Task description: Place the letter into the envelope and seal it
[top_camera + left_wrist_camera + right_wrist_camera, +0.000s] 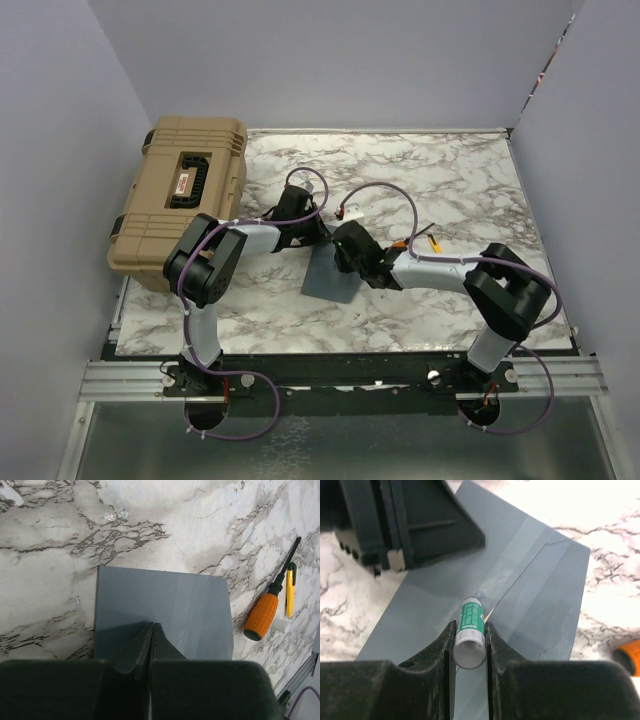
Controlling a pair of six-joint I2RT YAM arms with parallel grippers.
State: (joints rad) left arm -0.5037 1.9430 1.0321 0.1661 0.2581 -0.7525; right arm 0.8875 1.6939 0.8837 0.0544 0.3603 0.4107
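My right gripper will go up, to the right in the top view, then down to the tabletop beside the screwdriver, as the glue stick it holds needs to be put down once the envelope is glued.
The grey-blue envelope (328, 280) lies flat on the marble table, its flap seams showing in the right wrist view (540, 580). My left gripper (153, 625) is shut, its tips resting on the envelope (165, 595) near one edge. My right gripper (469, 628) is shut on a white glue stick with a green label (471, 616), whose far end points down at the flap seam. A thin cream sliver (489, 613) shows at that seam; the rest of the letter is hidden. From above, both grippers (318, 230) (347, 266) meet over the envelope.
A tan hard case (180, 200) stands at the table's left side. An orange-handled screwdriver (265, 614) and a yellow tool (290, 592) lie right of the envelope. Grey walls enclose the table on three sides.
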